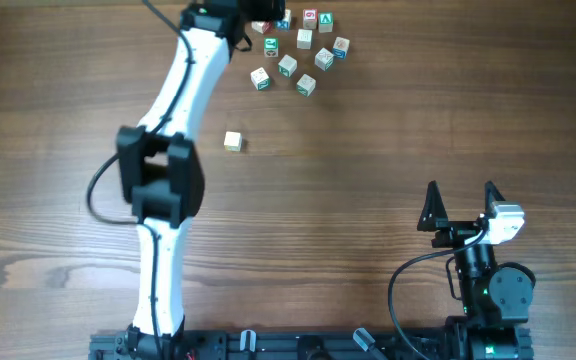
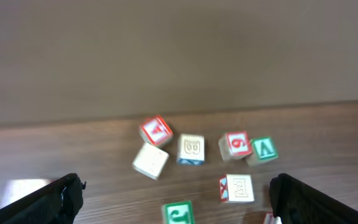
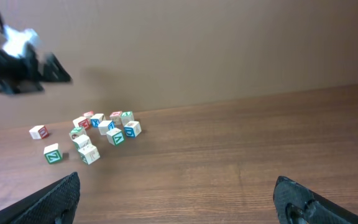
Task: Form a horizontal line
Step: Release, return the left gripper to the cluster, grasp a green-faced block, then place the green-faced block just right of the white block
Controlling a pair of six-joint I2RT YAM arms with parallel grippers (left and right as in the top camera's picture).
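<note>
My open left gripper needs to go down next onto the green-marked pale cube (image 1: 271, 46) (image 2: 179, 213) and close, because the cube is below the gripper, between my fingers.
Several small pale wooden letter cubes (image 1: 304, 40) lie scattered at the far middle of the table, with red, blue and green marks. One plain-looking cube (image 1: 232, 141) lies alone nearer the centre. No touching row of three cubes shows in any view. My left gripper (image 1: 248, 22) hangs open over the left side of the scatter. In the left wrist view its open jaws (image 2: 176, 186) frame a green-marked cube (image 2: 179, 213) and a cube with a red and blue side (image 2: 237, 188). My right gripper (image 1: 461, 190) is open and empty at the near right, far from the cubes.
The left arm (image 1: 168, 170) stretches from the near edge diagonally to the far centre. The table's far edge meets a plain wall (image 2: 179, 56) just behind the cubes. The scatter also shows far off in the right wrist view (image 3: 98, 130).
</note>
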